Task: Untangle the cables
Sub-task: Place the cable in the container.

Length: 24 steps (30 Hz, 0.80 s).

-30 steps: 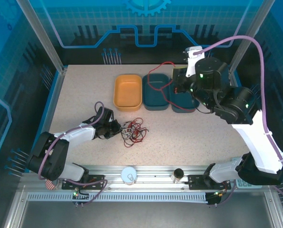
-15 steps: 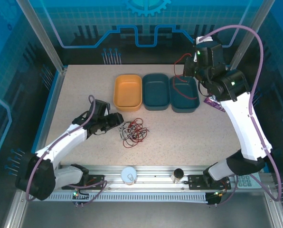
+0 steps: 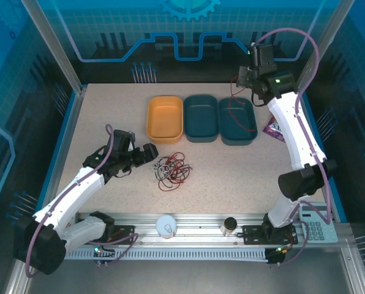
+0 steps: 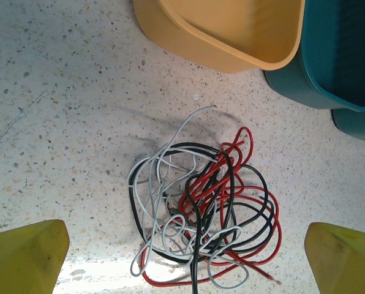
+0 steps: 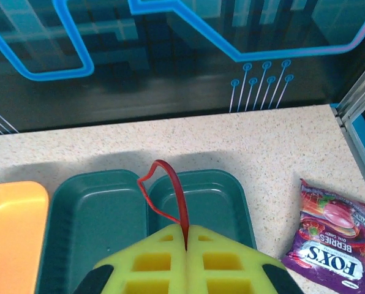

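Observation:
The teal bin (image 3: pixel 237 122) (image 5: pixel 207 205) beside the candy bag lies open below my right gripper. I should next lower that gripper toward the bin and release the red cable there.
A tangle of red, white-grey and black cables (image 3: pixel 170 170) lies on the speckled table; in the left wrist view the cables (image 4: pixel 201 208) loop over one another. My left gripper (image 3: pixel 148 153) sits just left of the tangle, open, with its yellow fingertips (image 4: pixel 24 256) wide on either side and nothing between them. My right gripper (image 3: pixel 243 78) is raised at the back right, shut on a red cable (image 5: pixel 168 174). That red cable (image 3: pixel 232 98) hangs over the right teal bin (image 3: pixel 247 125), apart from the tangle.
An orange bin (image 3: pixel 165 119) and a second teal bin (image 3: pixel 201 119) stand in a row with the right one, all empty. A purple candy bag (image 5: pixel 329 242) lies right of the bins. Two small round containers (image 3: pixel 166 225) sit on the front rail.
My left gripper has opened and drawn back a little from the tangle. The right arm has swung down and back to the right, carrying the red cable over the right teal bin.

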### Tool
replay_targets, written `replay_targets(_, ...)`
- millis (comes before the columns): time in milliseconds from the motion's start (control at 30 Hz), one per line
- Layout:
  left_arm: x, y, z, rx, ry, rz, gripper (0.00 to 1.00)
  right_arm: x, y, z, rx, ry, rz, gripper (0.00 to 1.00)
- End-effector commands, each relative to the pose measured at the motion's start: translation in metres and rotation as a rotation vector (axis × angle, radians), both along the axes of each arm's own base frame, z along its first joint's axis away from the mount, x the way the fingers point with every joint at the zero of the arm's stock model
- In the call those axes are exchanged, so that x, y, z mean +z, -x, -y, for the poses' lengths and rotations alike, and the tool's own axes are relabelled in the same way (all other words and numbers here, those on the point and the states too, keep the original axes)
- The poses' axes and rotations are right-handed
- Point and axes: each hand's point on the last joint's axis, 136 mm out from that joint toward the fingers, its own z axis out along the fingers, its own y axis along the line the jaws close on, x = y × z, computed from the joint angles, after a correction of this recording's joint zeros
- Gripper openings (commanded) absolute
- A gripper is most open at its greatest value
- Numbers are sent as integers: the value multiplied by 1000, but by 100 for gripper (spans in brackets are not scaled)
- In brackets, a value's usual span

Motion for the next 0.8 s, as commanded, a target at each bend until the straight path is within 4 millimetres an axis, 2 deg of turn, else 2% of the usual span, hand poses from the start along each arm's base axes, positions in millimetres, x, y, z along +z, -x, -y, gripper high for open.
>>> replay_targets(0,14,-3,-5,2,-17,33,99,-19,-20,4,-10,9,-18,0)
replay_targets(200,22,-3,-8,7,-25,71,99,-60,-31,4,-13,23,-122,0)
replay_targets(467,32,-6,-7,-2,-17,111,99,-117,-15,10,-35,44,-320,0)
replay_targets(600,32,-5,-6,-2,-5,118,99,-146,-9,7,-17,47,-411,0)
replay_targets(767,29,-2,-3,-16,8,108,99,-171,-7,22,-75,88,-496,0)
